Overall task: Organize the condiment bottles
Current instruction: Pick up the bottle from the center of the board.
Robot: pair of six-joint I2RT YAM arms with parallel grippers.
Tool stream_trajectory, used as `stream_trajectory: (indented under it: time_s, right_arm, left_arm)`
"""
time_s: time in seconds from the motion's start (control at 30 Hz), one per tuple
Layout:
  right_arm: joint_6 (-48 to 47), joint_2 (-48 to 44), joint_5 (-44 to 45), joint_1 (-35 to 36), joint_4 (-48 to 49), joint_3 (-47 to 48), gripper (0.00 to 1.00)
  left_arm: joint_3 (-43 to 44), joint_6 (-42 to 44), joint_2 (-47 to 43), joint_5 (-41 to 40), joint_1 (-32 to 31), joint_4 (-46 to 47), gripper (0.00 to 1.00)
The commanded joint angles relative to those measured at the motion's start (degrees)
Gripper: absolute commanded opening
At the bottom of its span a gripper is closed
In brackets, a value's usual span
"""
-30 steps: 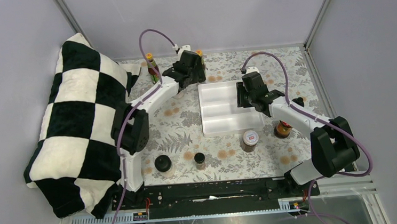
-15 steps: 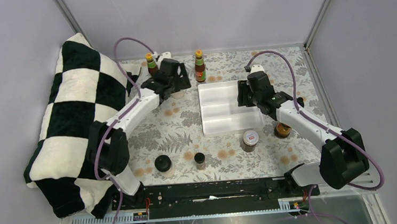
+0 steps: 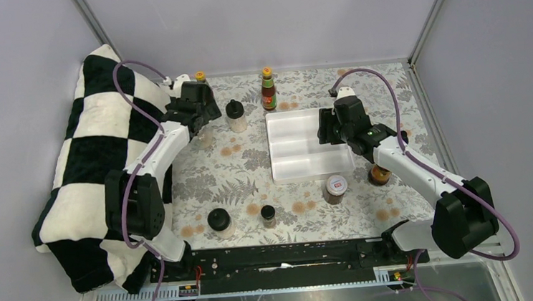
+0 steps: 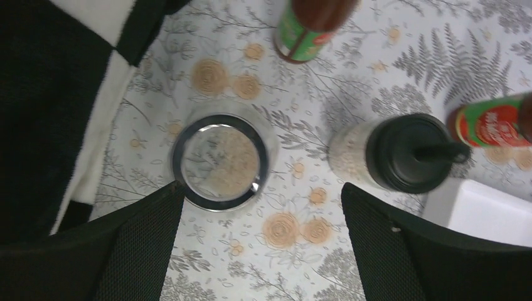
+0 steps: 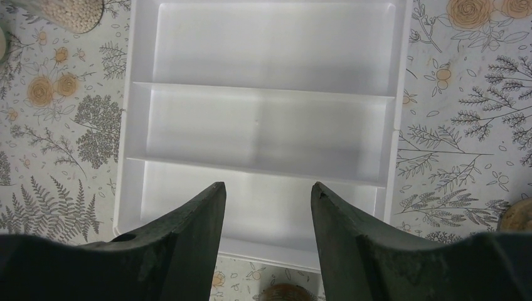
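Note:
I need to move my left gripper down and to the left in the wrist view next, around the clear-lidded jar's dark rim (image 4: 220,162), because the jar's rim is off-centre below my fingers.
My left gripper (image 3: 204,119) (image 4: 262,188) hangs wide open over the floral cloth at the back left, holding nothing. A clear-lidded jar (image 4: 221,162) stands just past its left finger, and a black-lidded jar (image 3: 235,115) (image 4: 401,153) past its right. One red-sauce bottle (image 3: 200,76) (image 4: 310,25) is half hidden behind that arm. The other red-sauce bottle (image 3: 267,89) (image 4: 495,122) stands free at the back centre. My right gripper (image 3: 326,128) (image 5: 268,186) is open and empty above the white tray (image 3: 296,148) (image 5: 270,125). Several jars stand in front: a black-lidded one (image 3: 219,221), a small dark one (image 3: 268,214), a white-lidded one (image 3: 335,187) and a brown one (image 3: 379,174).
A black-and-white checkered cushion (image 3: 99,156) fills the left side, its edge close to my left gripper. The tray has three compartments with nothing in them. Grey walls close off the back and both sides. A dark-lidded jar (image 3: 400,137) peeks from behind my right arm.
My left gripper opened wider and swung left, uncovering the black-lidded jar. My right gripper opened wider above the tray.

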Motion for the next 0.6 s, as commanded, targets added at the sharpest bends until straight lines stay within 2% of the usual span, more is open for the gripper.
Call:
stream_trajectory:
  time_s: [0.0,0.57]
  right_arm:
    - [-0.36,0.09,-0.89,0.21,-0.2,0.95,0.59]
    - [-1.07,1.35,-1.47,0.28,-0.17,0.63,0.59]
  left_arm:
    - [-1.12,1.41,1.6,0.13,2.77,0.47,0.99]
    - [-0.53,1.92,8.01,2.89,5.97,2.48,0.98]
